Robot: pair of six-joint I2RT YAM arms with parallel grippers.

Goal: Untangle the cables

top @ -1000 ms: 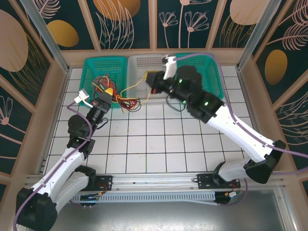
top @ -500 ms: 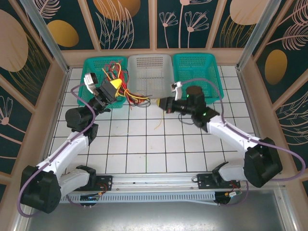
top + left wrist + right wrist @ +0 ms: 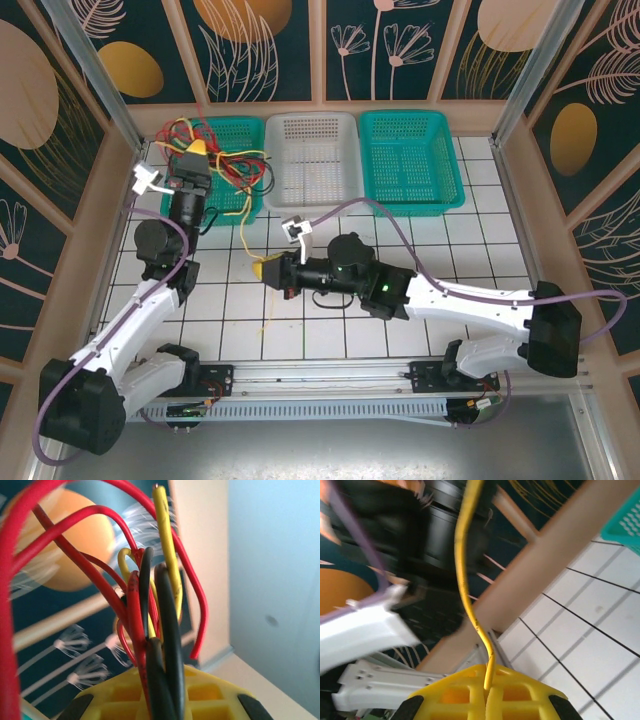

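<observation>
The bundle goes back and down with my left gripper next for release on the clear tiles before the green basket, below and back from that gripper.
A bundle of red, yellow and black cables (image 3: 222,160) hangs over the left green basket (image 3: 240,128). My left gripper (image 3: 192,152) is raised at the back left and shut on that bundle. In the left wrist view, red (image 3: 131,610), black (image 3: 170,630) and yellow (image 3: 165,540) strands rise from between the yellow fingers of my left gripper (image 3: 160,702). My right gripper (image 3: 266,270) is high above the tiles, left of centre, and shut on a single yellow cable (image 3: 243,222). This yellow cable (image 3: 463,570) runs in a slack curve from the right gripper (image 3: 489,690) up to the bundle, with a short tail drooping towards the near edge.
A white basket (image 3: 312,165) and a second green basket (image 3: 410,165) stand along the back wall. Wooden walls close in the left, right and back sides. The right arm is stretched out well above the tiled floor (image 3: 450,240). Its purple cable (image 3: 345,208) loops above it.
The left gripper has carried the bundle up and towards the back left corner. The right gripper has swung from near the baskets to the near left, drawing the yellow cable out.
</observation>
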